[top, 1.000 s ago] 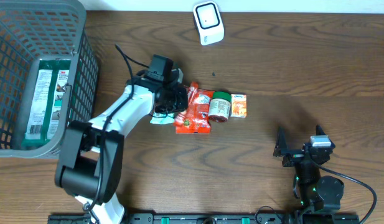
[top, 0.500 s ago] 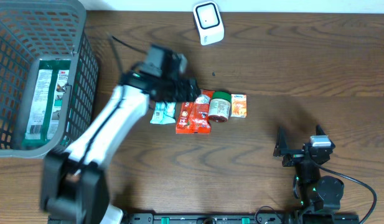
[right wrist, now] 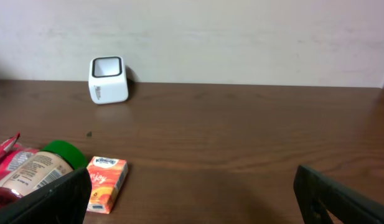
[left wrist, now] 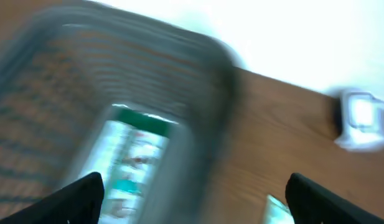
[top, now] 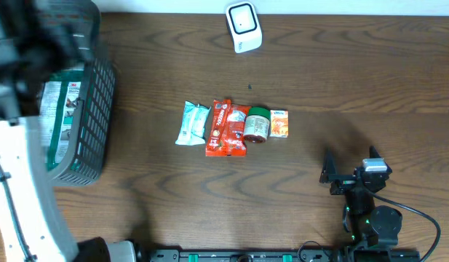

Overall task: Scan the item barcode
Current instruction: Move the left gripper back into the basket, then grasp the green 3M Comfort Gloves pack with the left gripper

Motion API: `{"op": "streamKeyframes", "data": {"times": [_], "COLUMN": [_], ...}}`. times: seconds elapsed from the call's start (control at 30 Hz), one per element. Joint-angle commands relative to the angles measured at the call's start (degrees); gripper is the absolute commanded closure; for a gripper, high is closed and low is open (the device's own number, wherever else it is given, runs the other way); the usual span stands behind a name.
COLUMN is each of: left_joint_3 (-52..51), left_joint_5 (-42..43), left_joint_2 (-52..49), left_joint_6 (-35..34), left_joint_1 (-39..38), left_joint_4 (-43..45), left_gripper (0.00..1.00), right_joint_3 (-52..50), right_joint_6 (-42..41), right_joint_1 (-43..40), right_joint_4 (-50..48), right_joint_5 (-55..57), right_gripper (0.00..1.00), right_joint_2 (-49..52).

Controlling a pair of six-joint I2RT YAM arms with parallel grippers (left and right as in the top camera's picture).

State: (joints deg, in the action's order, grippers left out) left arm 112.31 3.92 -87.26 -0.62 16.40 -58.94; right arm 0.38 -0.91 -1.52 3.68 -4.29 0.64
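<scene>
The green and white package lies flat well below the basket's rim, so my left gripper reaches down into the basket to the package's middle part next.
Four items lie in a row mid-table: a pale blue packet (top: 192,123), a red pouch (top: 226,129), a green-lidded jar (top: 257,123) and an orange tissue pack (top: 279,123). The white scanner (top: 243,27) stands at the far edge. My left arm (top: 17,182) is a blur at the far left, over the basket. In the left wrist view my left gripper (left wrist: 195,183) is open and empty above the basket rim (left wrist: 210,93). My right gripper (right wrist: 193,177) rests open and empty at the near right, with the tissue pack (right wrist: 106,183) and the jar (right wrist: 45,167) ahead of it on the left.
A grey plastic basket (top: 100,94) stands at the far left with a green and white package (top: 57,116) inside. The scanner (right wrist: 108,79) sits against the back wall. The right arm's base (top: 373,218) is at the near right edge.
My left gripper moved away, and the pale blue packet stayed beside the red pouch. The left arm then swung fast to the left, over the basket. The right arm has not moved.
</scene>
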Motion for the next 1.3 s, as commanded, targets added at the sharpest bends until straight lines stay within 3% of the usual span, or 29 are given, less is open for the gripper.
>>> {"op": "streamKeyframes", "data": {"times": [0.0,0.2,0.67,1.27], "left_joint_3": [-0.8,-1.5,-1.5,-5.9], "left_joint_5": [-2.3,-2.3,-2.2,-1.6], "left_joint_2": [-3.7,-13.4,-34.6,-45.6], "left_joint_6": [5.7,11.4,11.5,11.7], "left_joint_1": [7.0,10.7,10.6,10.4], "left_joint_4": [1.4,0.5,-6.4,-2.6], "left_gripper": [0.06,0.05,0.05,0.05], "right_joint_3": [-0.1,-0.1,-0.1,-0.1], "right_joint_6": [-0.7,-0.7,-0.7,-0.7], "right_joint_1": [0.2,0.2,0.2,0.2], "right_joint_4": [0.2,0.2,0.2,0.2], "right_joint_5": [-0.3,-0.3,-0.3,-0.3], "right_gripper": [0.01,0.01,0.01,0.01], "right_joint_2": [-0.3,-0.3,-0.3,-0.3]}}
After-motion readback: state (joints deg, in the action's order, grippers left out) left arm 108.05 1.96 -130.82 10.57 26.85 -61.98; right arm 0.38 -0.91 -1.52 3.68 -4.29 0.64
